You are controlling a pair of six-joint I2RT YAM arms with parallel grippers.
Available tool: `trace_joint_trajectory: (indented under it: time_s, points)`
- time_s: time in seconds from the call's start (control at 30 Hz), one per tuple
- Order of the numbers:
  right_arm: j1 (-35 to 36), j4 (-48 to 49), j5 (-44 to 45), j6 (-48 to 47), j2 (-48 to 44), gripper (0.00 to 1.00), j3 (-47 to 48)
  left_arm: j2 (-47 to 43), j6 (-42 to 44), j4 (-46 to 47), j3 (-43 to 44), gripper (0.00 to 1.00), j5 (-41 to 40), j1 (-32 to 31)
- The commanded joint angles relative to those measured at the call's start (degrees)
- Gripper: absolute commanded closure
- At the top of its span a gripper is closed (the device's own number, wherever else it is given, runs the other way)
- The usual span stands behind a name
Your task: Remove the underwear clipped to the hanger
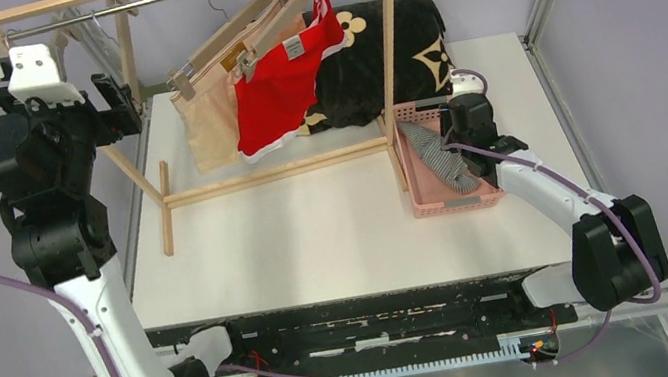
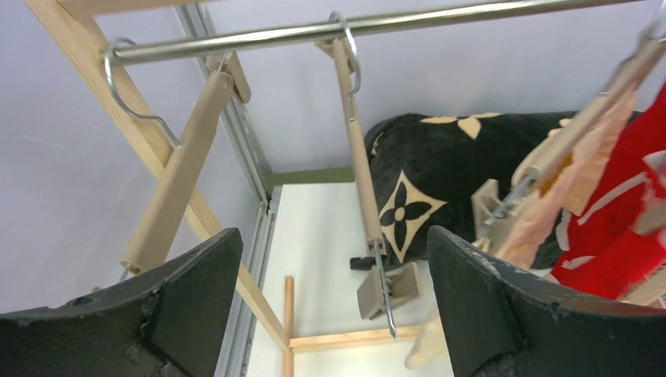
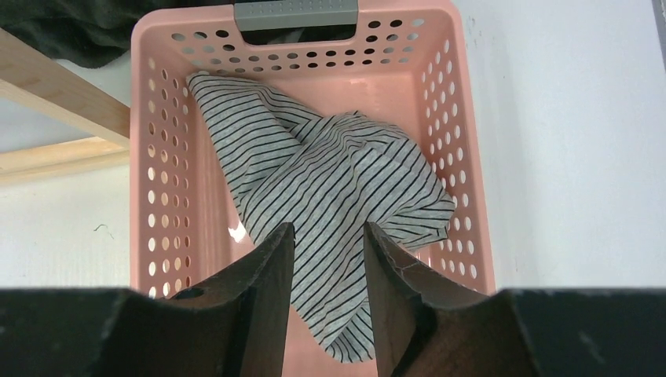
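The near end of the beige underwear's hanger (image 1: 200,58) sits right of my left gripper in the top view, so I'll go there past the bare hanger and close.
The beige underwear (image 1: 209,117) and the red underwear (image 1: 279,91) hang clipped to wooden hangers on the rack's metal rail. Both show at the right of the left wrist view, beige (image 2: 542,216) and red (image 2: 620,224). The striped underwear (image 1: 436,157) lies crumpled in the pink basket (image 1: 422,197). My left gripper (image 1: 115,97) is raised at the rack's left end, wide open and empty (image 2: 331,236), facing an empty hanger with a hanging clip (image 2: 382,287). My right gripper (image 1: 456,141) hovers over the basket, its jaws open (image 3: 327,232) just above the striped underwear (image 3: 345,173).
A big black cushion with tan flower marks (image 1: 380,55) lies behind the rack. The wooden rack's base bars (image 1: 277,172) rest on the white table. The right upright post (image 1: 390,38) stands beside the basket (image 3: 161,196). A second bare hanger (image 2: 177,181) hangs at far left.
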Motion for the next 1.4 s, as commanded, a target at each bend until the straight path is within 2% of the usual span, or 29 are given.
trace_joint_trajectory:
  time_s: [0.0,0.03,0.1,0.17,0.27,0.57,0.77,0.83,0.9,1.03,1.23,1.37]
  points:
    - [-0.18,2.98,-0.75,-0.29,-2.57,0.55,-0.41,-5.42,-3.48,2.2,3.5,0.1,5.32,0.35]
    - [-0.18,3.03,-1.02,-0.15,-2.77,0.55,-0.44,-6.22,-4.28,3.04,3.51,0.12,7.34,0.35]
    - [-0.16,3.2,-1.8,0.02,-3.06,0.56,-0.5,-6.81,-6.49,4.85,4.16,0.23,12.66,0.38]
    - [-0.14,3.4,-2.52,0.13,-3.45,0.57,-0.6,-5.8,-9.27,6.31,5.44,0.28,19.13,0.35]
    - [-0.14,2.95,-3.38,0.04,-4.12,0.6,-0.52,-1.62,-12.15,6.73,9.04,0.28,27.17,0.36]
    - [-0.08,2.88,-3.82,0.37,-8.53,0.6,-2.09,8.28,-13.53,5.86,15.89,0.3,34.47,0.29]
    - [0.07,3.11,-5.23,1.04,-9.14,0.6,-1.85,9.71,-11.97,5.51,15.4,0.3,32.38,-0.18]
    - [0.27,3.19,-5.71,1.17,-9.13,0.6,-1.54,10.94,-11.16,5.51,15.5,0.28,28.98,-2.03]
    - [0.46,3.12,-5.86,1.25,-9.06,0.6,-1.27,12.91,-9.08,4.23,16.6,0.26,24.06,-6.77]
    - [0.56,2.24,-5.29,0.63,-9.29,0.6,-0.7,18.88,-1.62,-2.59,21.91,0.24,8.42,-19.61]
    - [0.62,1.24,-2.27,-1.67,-10.38,0.6,-1.52,22.05,-1.07,0.12,21.11,0.23,4.88,-20.54]
    - [0.64,2.12,-3.91,-1.36,-9.14,0.6,-1.19,21.43,-0.3,1.49,19.43,0.22,3.88,-20.52]
